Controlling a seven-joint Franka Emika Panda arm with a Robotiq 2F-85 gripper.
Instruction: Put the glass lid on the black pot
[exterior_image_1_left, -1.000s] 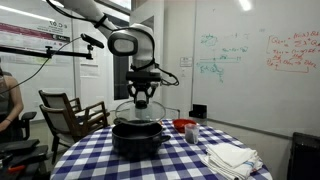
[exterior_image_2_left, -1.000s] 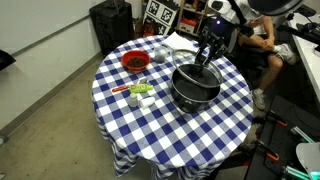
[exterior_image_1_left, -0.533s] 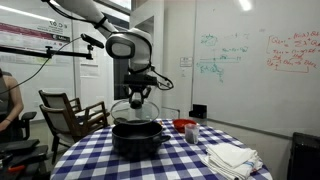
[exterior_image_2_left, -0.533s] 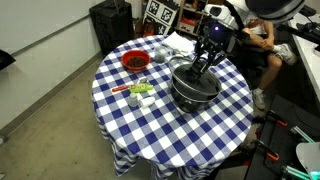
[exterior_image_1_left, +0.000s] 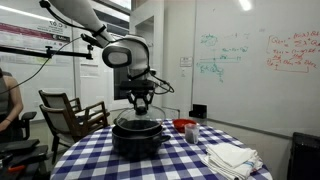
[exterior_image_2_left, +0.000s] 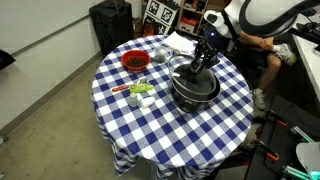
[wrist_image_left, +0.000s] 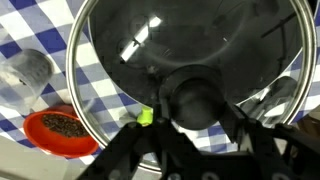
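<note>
Next I need to move my gripper down and slightly away from the red bowl to release the lid onto the black pot's rim (exterior_image_2_left: 200, 87) (wrist_image_left: 200, 35), since it still hovers off-centre above.
The black pot (exterior_image_1_left: 137, 138) (exterior_image_2_left: 192, 90) stands on the blue checked table. My gripper (exterior_image_1_left: 140, 102) (exterior_image_2_left: 200, 62) is shut on the dark centre knob (wrist_image_left: 196, 98) of the glass lid (exterior_image_1_left: 137, 122) (exterior_image_2_left: 190, 76) (wrist_image_left: 190, 40). The lid hangs just above the pot's rim, close to resting on it. In the wrist view the lid fills most of the frame, its metal rim round the see-through dome, and the fingers close on the knob from both sides.
A red bowl (exterior_image_2_left: 135, 62) (wrist_image_left: 62, 131) with dark contents, a clear cup (wrist_image_left: 24, 72) and small green-labelled items (exterior_image_2_left: 140, 92) lie on the table. A small red container (exterior_image_1_left: 184, 125) and white cloths (exterior_image_1_left: 232, 157) lie beside the pot. A chair (exterior_image_1_left: 70, 112) stands behind.
The gripper has lowered the lid slightly, from a little above the pot down to just over its rim, and the arm has shifted slightly sideways.
</note>
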